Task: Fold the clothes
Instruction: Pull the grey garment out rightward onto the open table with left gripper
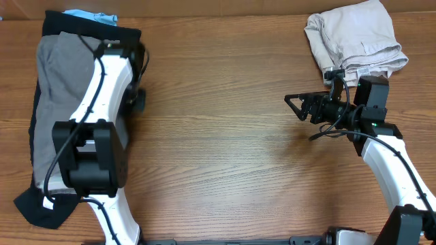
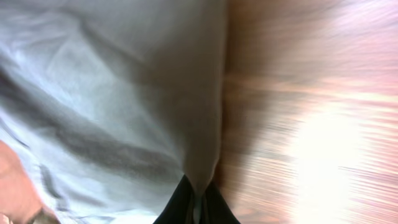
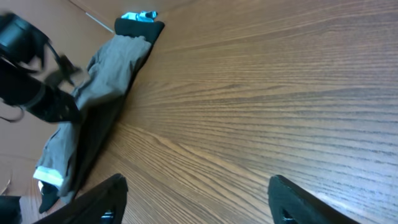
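Observation:
Next, my left gripper pulls the shorts' fold to the right in the overhead view, over the bare middle wood point(image 1: 206, 112) point(image 2: 317, 118), since the shorts lie on the black garment.
Mid-grey shorts point(image 1: 58, 102) lie at the table's left on a long black garment point(image 1: 41, 204). Both also show in the right wrist view, the shorts point(image 3: 106, 74) on the black garment point(image 3: 99, 143). My left gripper point(image 1: 138, 99) is at the shorts' right edge. In the blurred left wrist view its black fingers point(image 2: 196, 205) are shut on a fold of the grey shorts point(image 2: 112, 93). My right gripper point(image 1: 294, 107) is open and empty above bare wood at the right, pointing left; its fingers point(image 3: 199, 199) are wide apart.
A folded beige garment point(image 1: 354, 37) lies at the back right, just behind my right arm. A light blue cloth point(image 1: 88, 15) peeks out at the back left, also in the right wrist view point(image 3: 140, 15). Wooden tabletop point(image 1: 218, 136) lies between the arms.

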Robot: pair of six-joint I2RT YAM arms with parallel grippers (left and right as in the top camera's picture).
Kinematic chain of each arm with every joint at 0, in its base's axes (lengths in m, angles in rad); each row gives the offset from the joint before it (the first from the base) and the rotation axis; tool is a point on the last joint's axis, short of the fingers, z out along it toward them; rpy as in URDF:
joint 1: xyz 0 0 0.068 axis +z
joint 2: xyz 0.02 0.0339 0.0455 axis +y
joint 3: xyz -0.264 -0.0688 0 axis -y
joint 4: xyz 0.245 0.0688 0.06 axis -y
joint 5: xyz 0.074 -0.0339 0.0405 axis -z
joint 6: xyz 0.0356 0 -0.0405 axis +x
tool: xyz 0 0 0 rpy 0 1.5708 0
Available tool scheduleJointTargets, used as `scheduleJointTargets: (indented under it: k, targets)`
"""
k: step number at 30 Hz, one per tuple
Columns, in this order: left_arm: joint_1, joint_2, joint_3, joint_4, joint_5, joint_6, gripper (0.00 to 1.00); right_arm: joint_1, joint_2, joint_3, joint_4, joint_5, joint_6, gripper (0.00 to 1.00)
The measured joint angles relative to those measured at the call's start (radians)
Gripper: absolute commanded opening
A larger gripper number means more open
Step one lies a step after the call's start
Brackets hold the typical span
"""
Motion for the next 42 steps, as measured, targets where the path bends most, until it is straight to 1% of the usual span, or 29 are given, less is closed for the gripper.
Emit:
scheduleJointTargets:
  k: [2, 5, 7, 10, 13, 19, 20, 22, 23, 25, 26, 28, 29, 31, 34, 38, 42]
  targets:
    - [-0.041, 0.0, 0.102, -0.032, 0.04, 0.001, 0.04, 0.0, 0.0, 0.0, 0.008, 0.0, 0.006, 0.72]
    - [-0.113, 0.0, 0.216, -0.038, 0.128, 0.003, 0.04, 0.0, 0.0, 0.0, 0.006, -0.001, 0.01, 0.7]
    - [-0.172, 0.0, 0.264, -0.018, 0.199, 0.004, 0.04, -0.007, -0.005, 0.0, -0.003, -0.002, 0.014, 0.7]
    - [-0.257, 0.0, 0.285, 0.05, 0.302, 0.003, 0.04, -0.052, -0.035, 0.0, -0.01, -0.004, 0.038, 0.69]
    - [-0.353, 0.002, 0.285, 0.124, 0.384, 0.003, 0.04, -0.166, -0.103, 0.0, -0.013, -0.003, 0.093, 0.7]
    - [-0.547, 0.046, 0.29, 0.305, 0.477, 0.004, 0.04, -0.424, -0.27, 0.0, -0.013, -0.025, 0.206, 0.7]
    - [-0.577, 0.064, 0.291, 0.338, 0.491, 0.004, 0.09, -0.459, -0.295, 0.001, -0.021, -0.031, 0.219, 0.7]
    - [-0.634, 0.108, 0.293, 0.407, 0.519, 0.003, 0.26, -0.513, -0.336, 0.001, -0.043, -0.04, 0.237, 0.71]
    - [-0.66, 0.135, 0.294, 0.437, 0.533, 0.004, 0.35, -0.53, -0.349, 0.001, -0.055, -0.043, 0.243, 0.74]
    - [-0.698, 0.179, 0.294, 0.474, 0.552, 0.003, 0.66, -0.549, -0.364, 0.001, -0.082, -0.047, 0.247, 0.75]
    - [-0.715, 0.2, 0.294, 0.484, 0.56, 0.006, 0.76, -0.552, -0.367, 0.001, -0.098, -0.05, 0.246, 0.76]
    - [-0.736, 0.229, 0.294, 0.492, 0.571, 0.005, 0.98, -0.552, -0.367, 0.001, -0.13, -0.053, 0.24, 0.77]
    - [-0.739, 0.237, 0.293, 0.49, 0.575, 0.004, 1.0, -0.552, -0.367, 0.001, -0.142, -0.053, 0.234, 0.78]
    - [-0.734, 0.238, 0.295, 0.475, 0.578, 0.005, 1.0, -0.552, -0.367, 0.001, -0.151, -0.054, 0.221, 0.8]
    - [-0.706, 0.237, 0.336, 0.407, 0.581, 0.004, 1.0, -0.552, -0.367, 0.001, -0.155, -0.053, 0.209, 0.82]
    - [-0.632, 0.213, 0.443, 0.267, 0.582, 0.003, 1.0, -0.541, -0.367, 0.001, -0.174, -0.053, 0.183, 0.82]
    - [-0.531, 0.111, 0.547, 0.123, 0.581, 0.003, 1.0, -0.461, -0.367, 0.002, -0.253, -0.031, 0.13, 0.81]
